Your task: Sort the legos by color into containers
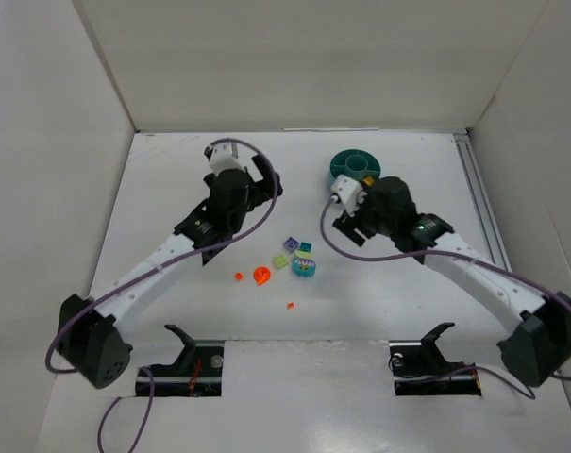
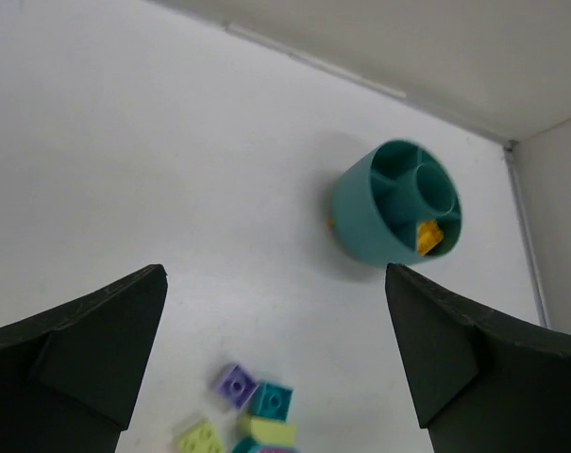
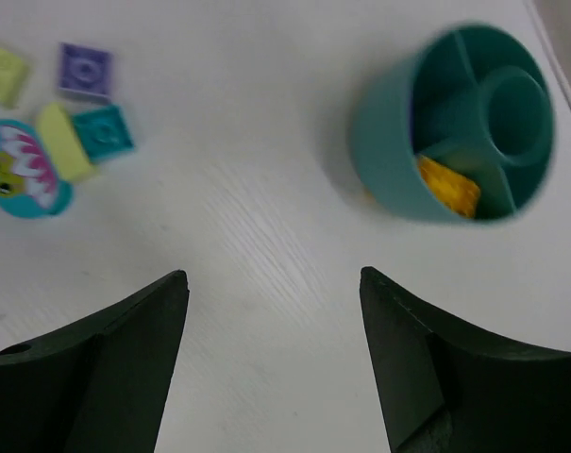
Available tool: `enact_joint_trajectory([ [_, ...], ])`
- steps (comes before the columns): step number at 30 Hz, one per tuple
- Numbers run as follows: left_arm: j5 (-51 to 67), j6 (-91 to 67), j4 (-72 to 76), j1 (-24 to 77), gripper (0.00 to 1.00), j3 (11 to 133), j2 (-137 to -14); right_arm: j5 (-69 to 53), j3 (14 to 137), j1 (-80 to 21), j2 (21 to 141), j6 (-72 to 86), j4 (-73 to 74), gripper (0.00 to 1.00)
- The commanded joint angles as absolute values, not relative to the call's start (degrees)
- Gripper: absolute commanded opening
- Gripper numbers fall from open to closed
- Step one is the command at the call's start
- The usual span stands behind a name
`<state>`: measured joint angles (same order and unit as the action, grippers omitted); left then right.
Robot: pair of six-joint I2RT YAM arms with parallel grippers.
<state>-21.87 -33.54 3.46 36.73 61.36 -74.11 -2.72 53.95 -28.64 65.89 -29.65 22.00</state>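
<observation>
The purple brick is below my right gripper and to the left in the top view, so next my right gripper should move that way and down around the purple brick [image 1: 291, 243] [image 3: 85, 71].
The round teal tub [image 1: 354, 166] stands at the back, right of centre; it also shows in the left wrist view [image 2: 398, 203] and the right wrist view [image 3: 455, 123]. A yellow brick [image 3: 448, 186] lies in one wedge. On the table lie a purple brick [image 1: 291, 243], a teal brick [image 1: 305, 248], a light green brick [image 1: 281, 261], a round teal piece with pink and white marks [image 1: 304, 267] and orange-red bits [image 1: 262, 276]. My left gripper [image 1: 266, 177] [image 2: 274, 274] is open and empty, left of the tub. My right gripper [image 1: 344, 224] [image 3: 273, 276] is open and empty between tub and bricks.
White walls enclose the table on the left, back and right. A metal rail [image 1: 478, 193] runs along the right side. Two small orange-red bits [image 1: 238, 276] [image 1: 290, 305] lie nearer the front. Two black mounts [image 1: 186, 344] sit at the near edge.
</observation>
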Motion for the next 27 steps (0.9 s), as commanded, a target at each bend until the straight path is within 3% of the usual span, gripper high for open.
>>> enact_joint_trajectory([
  [1,-23.8,-39.4,-7.5,37.1,1.00,50.8,-66.7,-5.4,60.2,-37.5,74.8,-32.5,18.7,0.78],
  [7,-25.8,-46.7,-16.3,35.0,1.00,37.8,-50.2,-5.9,68.5,-44.5,89.0,-31.8,16.1,0.77],
  [14,-25.1,-49.0,-17.1,34.3,1.00,32.7,-40.6,-5.5,77.6,-45.6,103.6,-31.3,15.6,0.75],
  [27,-24.5,-47.9,-15.9,34.3,1.00,32.7,-43.9,-5.0,81.9,-45.6,112.3,-26.2,15.7,0.74],
])
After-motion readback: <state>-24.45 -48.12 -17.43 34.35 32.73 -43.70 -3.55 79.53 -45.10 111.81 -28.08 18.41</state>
